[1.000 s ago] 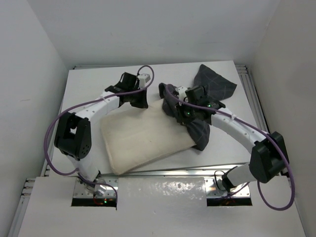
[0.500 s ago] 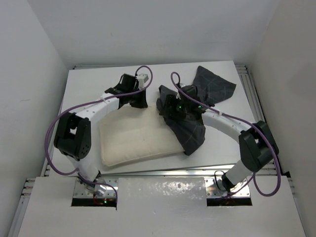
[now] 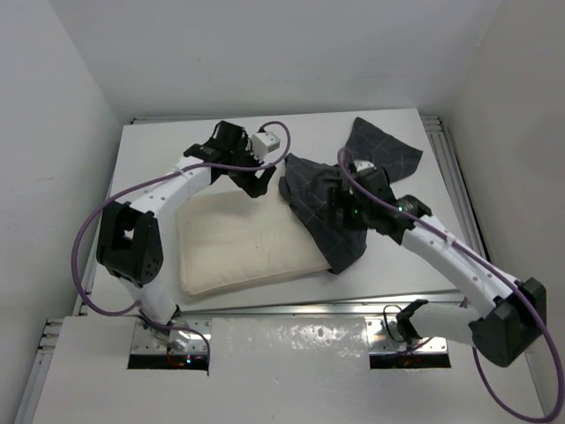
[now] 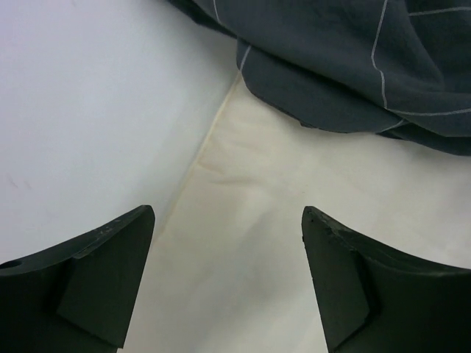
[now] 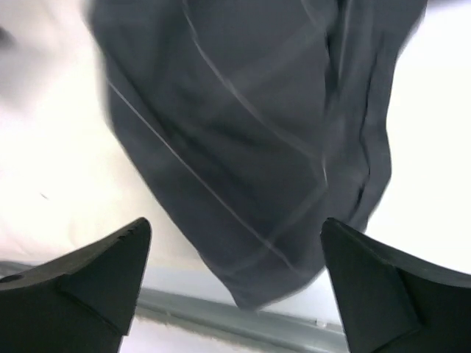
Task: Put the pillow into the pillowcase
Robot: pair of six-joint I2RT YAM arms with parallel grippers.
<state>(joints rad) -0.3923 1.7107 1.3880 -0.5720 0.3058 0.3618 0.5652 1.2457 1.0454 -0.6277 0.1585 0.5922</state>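
Note:
My left gripper lowers its open fingers around the pillow's far edge [image 3: 245, 196] next and closes them. That edge lies bare just below the gripper, short of the pillowcase [image 3: 322, 208].
The cream pillow [image 3: 234, 247] lies flat on the table, its right end covered by the dark checked pillowcase [image 3: 322, 208]. The rest of the case trails toward the back right. My left gripper [image 3: 253, 181] hovers over the pillow's far edge, open. In the left wrist view its fingers [image 4: 110, 276] straddle bare pillow [image 4: 243, 243] with nothing between them, and the pillowcase [image 4: 338, 66] edge lies just ahead. My right gripper [image 3: 340, 201] hangs open above the pillowcase [image 5: 243, 132]; the cloth lies below its fingers [image 5: 375, 287], and pillow [image 5: 44, 162] shows at the left.
The white table [image 3: 150, 168] is ringed by a metal frame and white walls. Its near metal edge [image 5: 191, 309] shows under the pillowcase's hanging corner. Purple cables loop off both arms.
Both grippers have opened and let go. The pillow has settled flat with the pillowcase draped over its right end. The right arm has drawn back to the right; the left has lifted slightly.

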